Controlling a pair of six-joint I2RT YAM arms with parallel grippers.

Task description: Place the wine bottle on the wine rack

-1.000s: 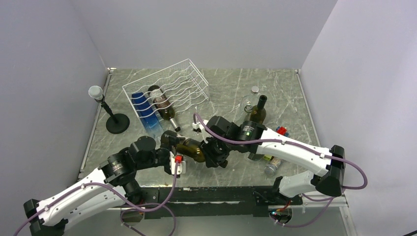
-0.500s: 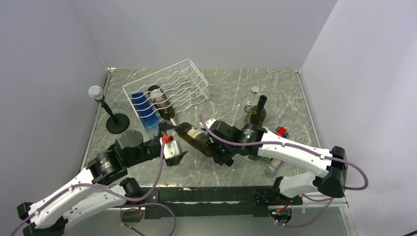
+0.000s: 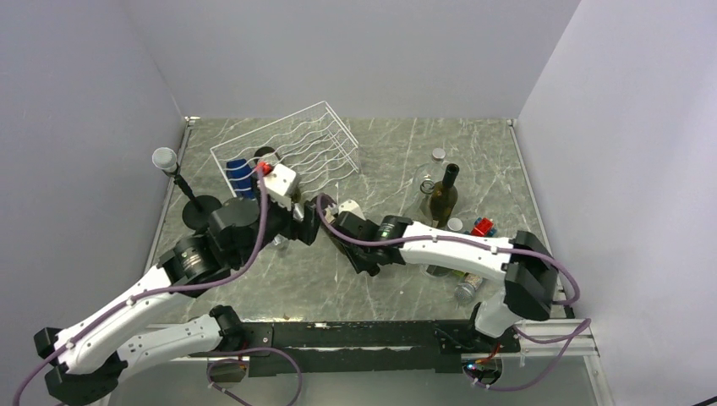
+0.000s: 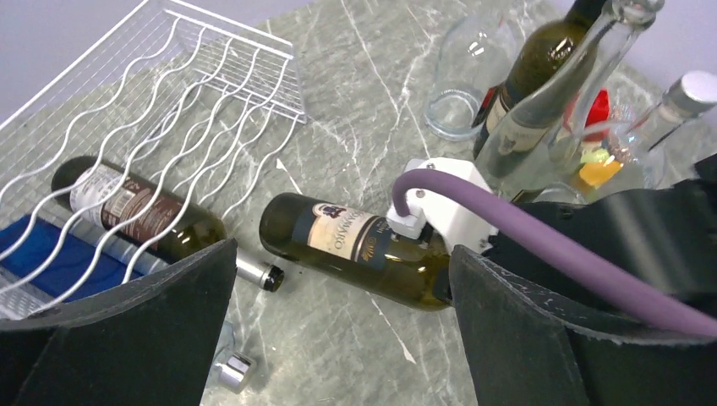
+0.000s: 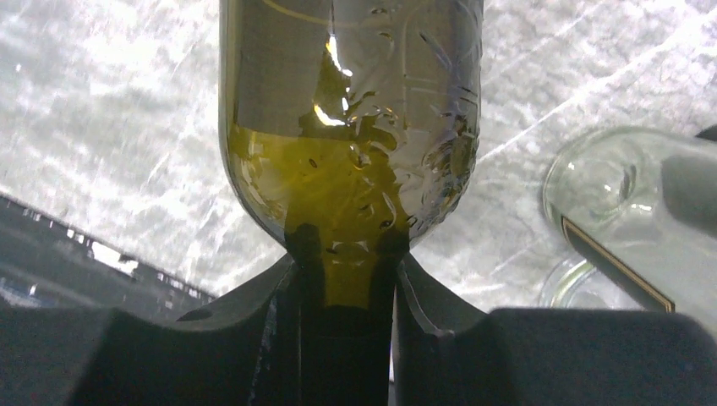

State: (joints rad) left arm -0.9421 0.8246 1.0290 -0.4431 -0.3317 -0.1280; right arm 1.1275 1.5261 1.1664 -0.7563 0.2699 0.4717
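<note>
The rack's free slot (image 3: 300,158) is outward of the robot's right gripper, to the gripper's left in the top view, so the gripper will next push outward with the base of the wine bottle first and let go.
The white wire wine rack (image 3: 298,142) stands at the back left and also shows in the left wrist view (image 4: 194,101). It holds one dark bottle (image 4: 127,207) and a blue object (image 4: 51,254). The wine bottle (image 4: 355,245), green with a cream and blue label, lies level just in front of the rack, its base near the racked bottle's neck. My right gripper (image 3: 359,245) is shut on its neck (image 5: 347,279). My left gripper (image 4: 342,283) is open and empty above the bottle. In the top view my right arm hides most of the bottle.
A black microphone stand (image 3: 201,211) is left of the rack. An upright dark bottle (image 3: 443,194), a clear glass (image 3: 427,184), a lying clear bottle (image 3: 467,286) and a red item (image 3: 484,225) crowd the right. A silver cap (image 4: 232,372) lies near the rack.
My left arm has lifted and swung back toward the rack, off the bottle. My right gripper has carried the bottle left and back, closer to the rack.
</note>
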